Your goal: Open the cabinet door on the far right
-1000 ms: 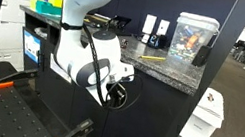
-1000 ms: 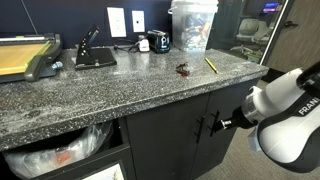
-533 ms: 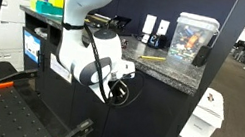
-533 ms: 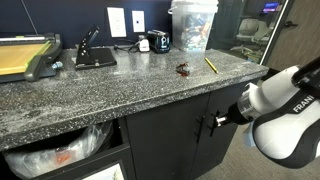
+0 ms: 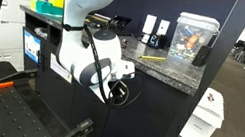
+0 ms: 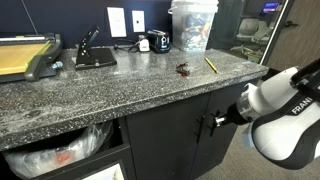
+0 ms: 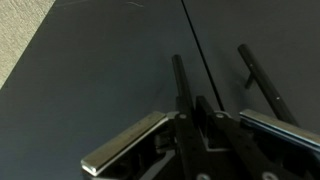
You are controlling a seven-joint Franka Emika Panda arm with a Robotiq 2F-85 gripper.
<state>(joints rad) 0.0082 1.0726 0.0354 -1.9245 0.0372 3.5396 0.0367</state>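
Note:
I will pull my gripper back from the cabinet next, swing the door open and let go. The slim black bar handle (image 6: pixel 213 124) (image 7: pixel 180 72) is inside my gripper, and its door is flush with its twin.
The cabinet door (image 6: pixel 228 102) is a dark flat panel under the speckled counter, and it looks flush with its twin. My gripper (image 6: pixel 219 120) reaches in from the right and is shut on the door's slim black bar handle (image 6: pixel 213 124). In the wrist view the handle (image 7: pixel 180 72) runs down between the closed fingers of the gripper (image 7: pixel 197 108), with the door panel (image 7: pixel 95 70) around it. The twin door's handle (image 7: pixel 258 78) lies just across the seam. In an exterior view the gripper (image 5: pixel 118 93) is mostly hidden by the white arm.
The granite counter (image 6: pixel 120 85) carries a clear container (image 6: pixel 190 25), a pencil (image 6: pixel 211 65) and a paper cutter (image 6: pixel 30 55). An open cubby with a bagged bin (image 6: pixel 60 155) sits at the left. A white box (image 5: pixel 206 114) stands on the floor beside the cabinet.
The jaws have closed onto the bar handle. The arm has edged slightly closer to the cabinet front. The door has not visibly moved.

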